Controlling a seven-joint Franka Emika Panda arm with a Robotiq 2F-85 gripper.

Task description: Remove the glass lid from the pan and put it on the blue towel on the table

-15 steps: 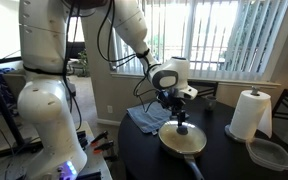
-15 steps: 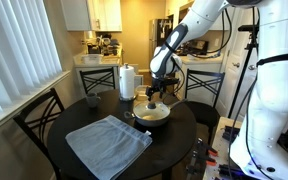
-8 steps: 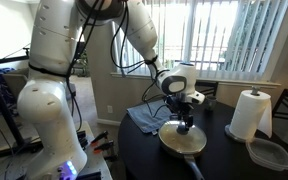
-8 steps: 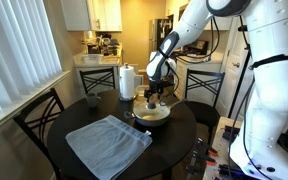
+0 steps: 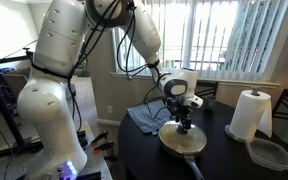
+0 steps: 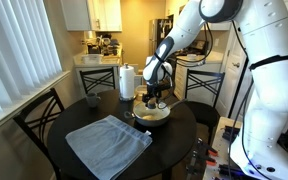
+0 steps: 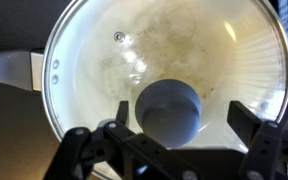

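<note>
The gripper shifts slightly toward the pan's handle next to center over the knob, then closes, since the knob is nearer the finger on that side.
A pan with a glass lid sits on the dark round table. The lid has a grey round knob at its middle. My gripper is open directly above the knob, one finger on each side and apart from it; it also shows in both exterior views. The blue towel lies flat on the table, beside the pan; it shows behind the pan in an exterior view.
A paper towel roll and a clear plastic container stand beside the pan. The pan's handle points left in the wrist view. Chairs ring the table. Window blinds are behind.
My gripper has come down and a little sideways over the pan, closer to the lid's knob. The pan and towel have not moved.
</note>
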